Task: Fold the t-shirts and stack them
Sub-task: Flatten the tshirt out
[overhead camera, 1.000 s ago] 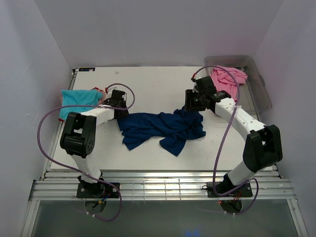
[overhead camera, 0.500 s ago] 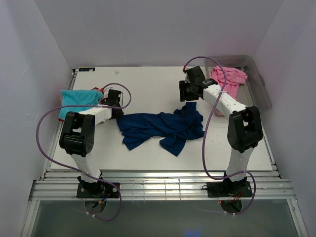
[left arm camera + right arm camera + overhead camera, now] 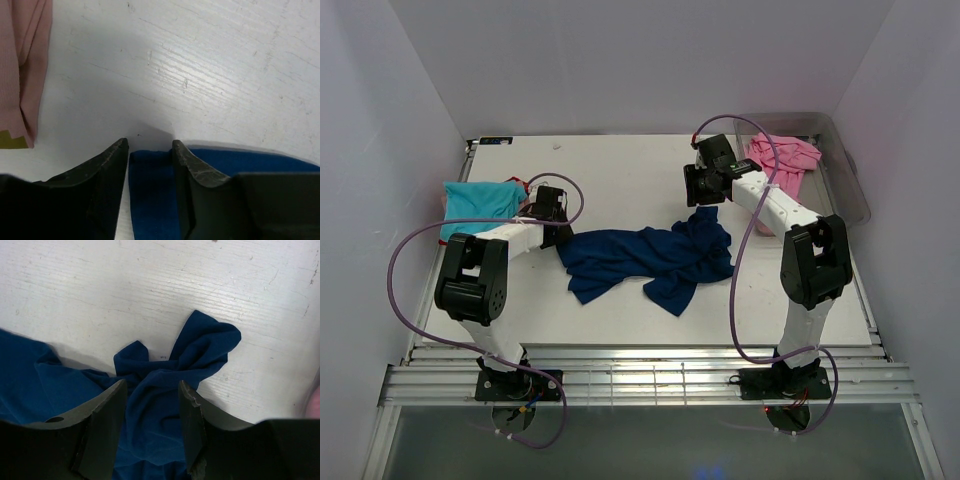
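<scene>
Next, my right gripper moves down and slightly back toward my base onto the bunched fold of the navy shirt, before the shirt gets folded.
A navy t-shirt (image 3: 645,258) lies crumpled and stretched sideways across the middle of the table. My left gripper (image 3: 560,236) sits low at its left end. In the left wrist view its jaws (image 3: 149,142) stand apart around a navy edge (image 3: 150,200), with a strip of bare table beside the cloth. My right gripper (image 3: 698,200) hovers open over the shirt's bunched right end (image 3: 150,430) without touching it (image 3: 152,382). A folded turquoise t-shirt (image 3: 478,203) lies at the left edge. A pink t-shirt (image 3: 782,160) lies bunched in the tub.
The clear plastic tub (image 3: 845,175) stands at the back right, on the table. A salmon-pink folded cloth (image 3: 25,65) lies just beyond my left gripper, by the turquoise shirt. White walls close in on three sides.
My right arm has swung from the right side to behind the navy shirt and drawn back off its right end. The left gripper has stayed put, its jaws narrowing and then widening a little.
</scene>
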### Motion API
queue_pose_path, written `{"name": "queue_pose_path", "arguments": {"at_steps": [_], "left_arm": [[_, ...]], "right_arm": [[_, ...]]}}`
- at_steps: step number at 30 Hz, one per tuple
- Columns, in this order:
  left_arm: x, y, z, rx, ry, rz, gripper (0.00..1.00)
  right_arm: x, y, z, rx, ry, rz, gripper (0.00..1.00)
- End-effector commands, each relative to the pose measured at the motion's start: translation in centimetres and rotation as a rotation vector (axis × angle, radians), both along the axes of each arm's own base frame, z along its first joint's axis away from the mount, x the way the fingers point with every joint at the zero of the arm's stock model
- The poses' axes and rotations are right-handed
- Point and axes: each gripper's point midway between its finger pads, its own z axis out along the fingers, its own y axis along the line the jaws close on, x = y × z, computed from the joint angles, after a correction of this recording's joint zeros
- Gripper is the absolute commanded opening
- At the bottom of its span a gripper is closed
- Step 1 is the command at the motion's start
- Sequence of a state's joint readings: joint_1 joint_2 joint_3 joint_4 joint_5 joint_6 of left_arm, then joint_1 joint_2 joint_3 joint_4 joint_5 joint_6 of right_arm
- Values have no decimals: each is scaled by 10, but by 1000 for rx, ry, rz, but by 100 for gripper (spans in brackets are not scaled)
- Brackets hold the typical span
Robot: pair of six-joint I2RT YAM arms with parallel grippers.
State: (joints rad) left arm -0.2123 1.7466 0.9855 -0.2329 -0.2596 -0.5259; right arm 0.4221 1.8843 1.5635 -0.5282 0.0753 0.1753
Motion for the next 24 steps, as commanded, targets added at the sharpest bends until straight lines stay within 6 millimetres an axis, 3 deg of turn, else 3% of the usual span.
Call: {"name": "queue_pose_path", "arguments": {"at_steps": [1,2,6,12,18,24], "left_arm": [[-8,-5,1,-21,13,-11,49],[-8,-4,-3,-18,25,-9,32],[-7,-7,-10,-25,42,-16,0],[-6,-7,-8,-26,36,-16,0],[-7,-8,-4,-32,30,-21,0],[-7,-7,0,-28,21,-21,0]], "right_arm": [[6,2,10,7,-33,4,52],[8,2,5,-1,-26,-1,52],[19,6,-7,-5,4,-1,52],[17,11,-26,-5,79,4,52],[0,-12,-47,-105,153,-48,50],[-14,-30,-47,-171,147,-73,50]]}}
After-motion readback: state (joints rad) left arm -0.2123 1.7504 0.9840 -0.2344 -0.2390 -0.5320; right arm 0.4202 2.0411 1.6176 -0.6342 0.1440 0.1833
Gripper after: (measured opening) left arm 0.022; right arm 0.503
